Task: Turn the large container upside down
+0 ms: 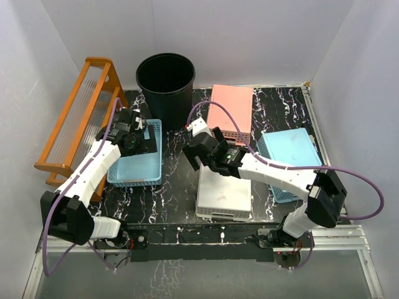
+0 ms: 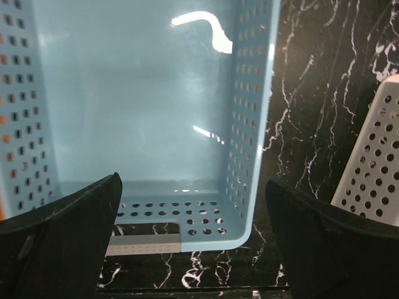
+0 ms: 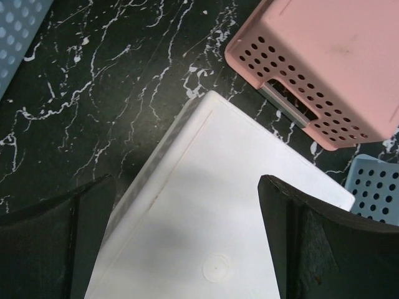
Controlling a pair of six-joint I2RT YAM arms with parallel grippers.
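Observation:
My left gripper should next move toward the white basket and down onto the blue basket's rim, because that rim is below the gripper and to its right in the top view.
The large container is a tall round black bin. It stands upright, mouth up, at the back of the table against the rear wall, and shows only in the top view. My left gripper hangs open and empty over the far end of a blue basket, in front and left of the bin. In the left wrist view the left gripper has its jaws wide apart. My right gripper is open and empty over a white basket, in front and right of the bin. In the right wrist view the right gripper holds nothing.
An orange rack stands along the left wall. The blue basket lies mouth up. The white basket, a pink basket and a light blue basket lie bottom up. White walls close in three sides.

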